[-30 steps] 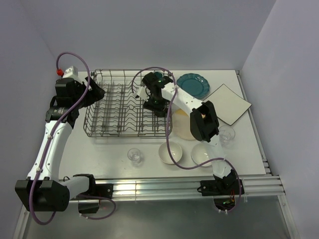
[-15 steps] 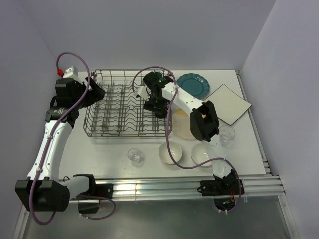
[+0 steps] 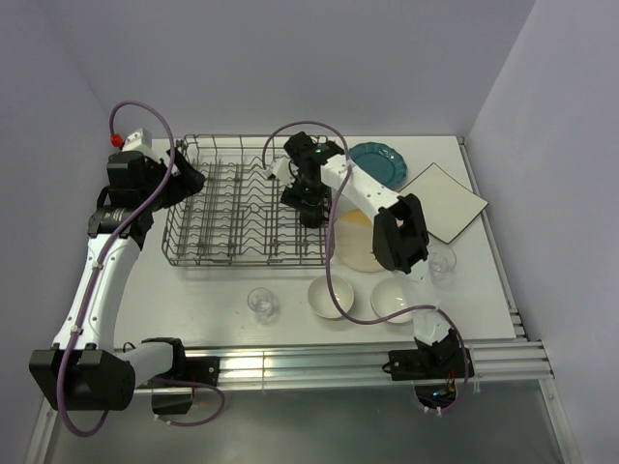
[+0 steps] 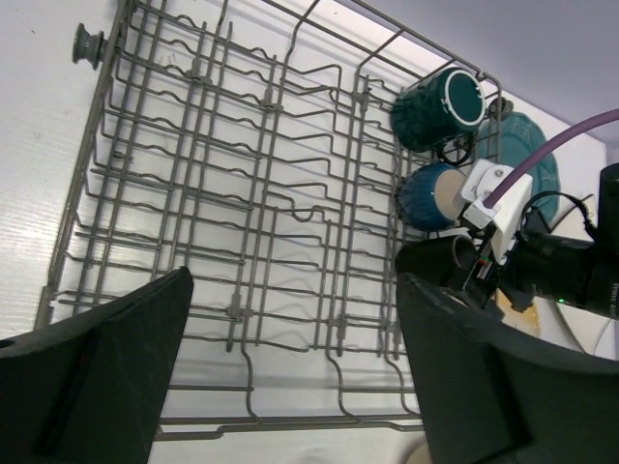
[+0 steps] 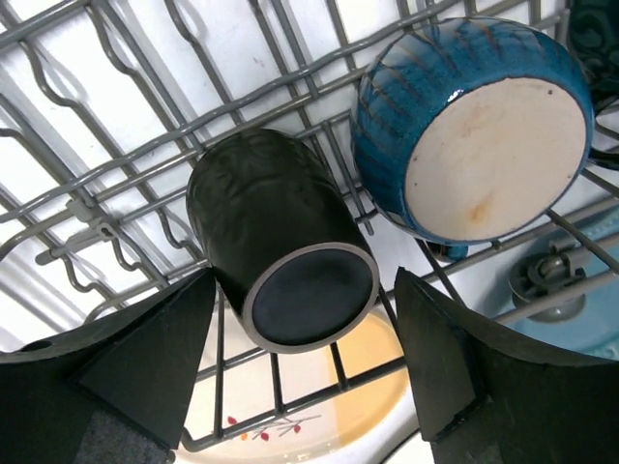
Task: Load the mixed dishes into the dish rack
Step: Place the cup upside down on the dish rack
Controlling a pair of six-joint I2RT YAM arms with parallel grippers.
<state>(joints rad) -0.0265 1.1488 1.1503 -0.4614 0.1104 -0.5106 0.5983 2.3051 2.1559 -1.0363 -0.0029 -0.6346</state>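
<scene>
The clear glass (image 3: 251, 299) in front still stands unloaded on the tabletop, so the left gripper needs to go back past the rack (image 3: 227, 232) and down onto the rim of that glass.
The grey wire dish rack (image 3: 227, 232) stands left of centre. In the right wrist view a black mug (image 5: 280, 256) lies tilted, base up, on the rack's tines. My right gripper (image 5: 302, 285) is open around it, with a gap at each finger. Next to it a blue mug (image 5: 474, 126) rests base up, and beyond that a teal mug (image 4: 440, 97) rests base up too. My left gripper (image 4: 290, 387) hangs open over the rack's left part (image 4: 193, 193), holding nothing. A yellow-cream plate (image 3: 360, 246) lies against the rack's right end.
A teal scalloped plate (image 3: 379, 164) and a white square plate (image 3: 445, 201) lie at the back right. Two white bowls (image 3: 331, 297) (image 3: 394, 300) and two clear glasses (image 3: 262, 304) (image 3: 440, 261) stand on the table in front of the rack.
My right gripper has opened wider around the black mug and drawn slightly back and to the right. The mug stays in the rack. The left arm has not moved.
</scene>
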